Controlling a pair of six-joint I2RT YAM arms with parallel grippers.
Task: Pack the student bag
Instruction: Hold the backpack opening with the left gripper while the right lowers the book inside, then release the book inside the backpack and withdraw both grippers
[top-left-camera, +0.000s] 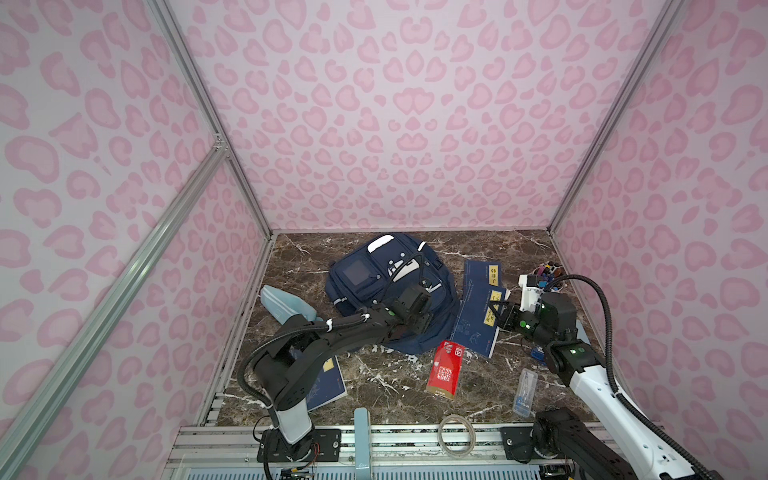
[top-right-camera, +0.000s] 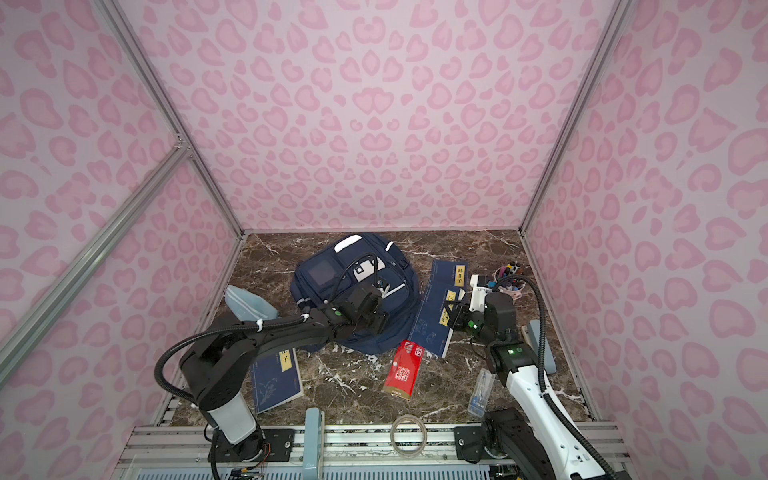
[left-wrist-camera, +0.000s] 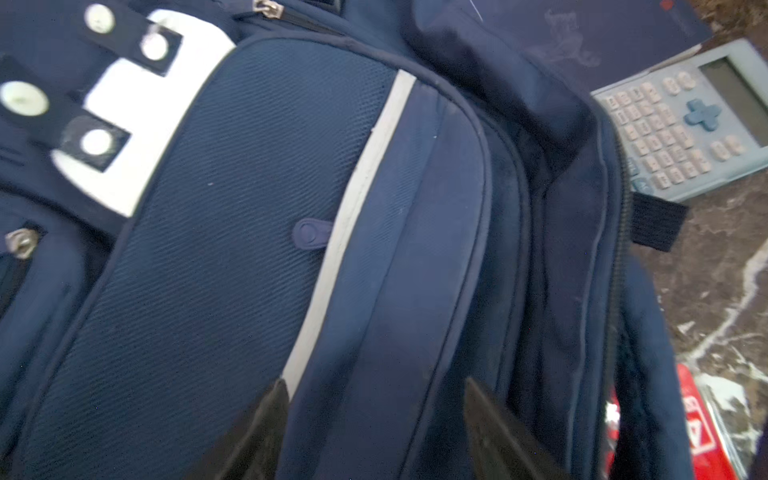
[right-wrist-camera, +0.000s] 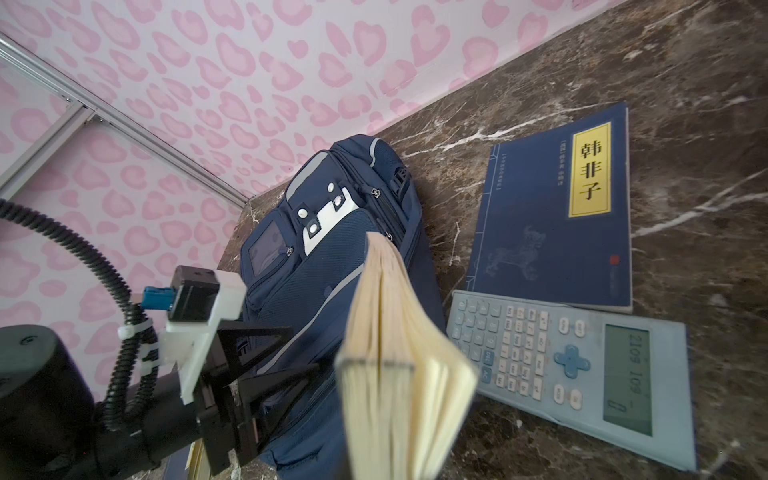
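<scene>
Next, the left gripper moves down onto the front flap's rounded edge (left-wrist-camera: 388, 404) beside the white stripe, just below its open fingers, which already straddle that fabric.
The student bag (top-left-camera: 386, 291) (top-right-camera: 353, 286), navy with white stripes and patches, lies flat at the back middle of the marble table. My left gripper (top-left-camera: 422, 322) (top-right-camera: 380, 322) (left-wrist-camera: 378, 419) hovers open over the bag's near right edge, its fingers (left-wrist-camera: 274, 415) astride plain fabric beside a white stripe. It also shows in the right wrist view as black triangular fingers (right-wrist-camera: 266, 345). My right gripper (top-left-camera: 496, 313) (top-right-camera: 451, 313) is shut on a blue book (top-left-camera: 478, 328) (right-wrist-camera: 390, 374), held tilted just right of the bag with its cream page edges fanning out.
A second blue book (top-left-camera: 484, 270) (right-wrist-camera: 552, 216) and a light-blue calculator (right-wrist-camera: 582, 361) (left-wrist-camera: 685, 124) lie right of the bag. A third book (top-left-camera: 328, 382) lies under the left arm. Also here: light-blue pouch (top-left-camera: 286, 307), red packet (top-left-camera: 446, 370), clear case (top-left-camera: 525, 392), tape roll (top-left-camera: 457, 436), pen cup (top-left-camera: 546, 274).
</scene>
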